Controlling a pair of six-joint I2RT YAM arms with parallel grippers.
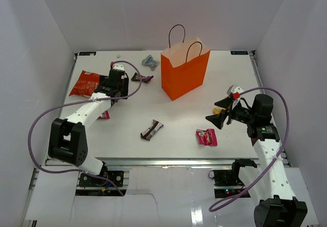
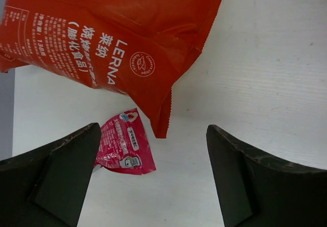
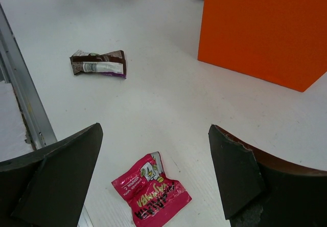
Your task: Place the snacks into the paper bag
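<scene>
The robot's left gripper needs to go down onto the pointed corner of the red chip bag and close there, because that narrow tip already sticks out between its open fingers.
The orange paper bag [image 1: 185, 73] stands upright at the back centre; it also shows in the right wrist view [image 3: 265, 27]. My left gripper [image 1: 113, 86] is open and empty above the corner of the red chip bag [image 2: 117, 38] and a pink packet [image 2: 124, 144]. My right gripper [image 1: 218, 111] is open and empty above another pink packet [image 3: 152, 191], which lies at the front right [image 1: 206, 136]. A brown candy bar [image 1: 152, 130] lies front centre. A second brown bar [image 1: 141, 77] and a silvery-blue wrapper [image 1: 149, 61] lie left of the bag. A yellow packet is partly in view under my right gripper.
White walls enclose the table on three sides. A metal rail [image 3: 25, 104] runs along the table's front edge. Purple cables [image 1: 38, 125] loop beside each arm.
</scene>
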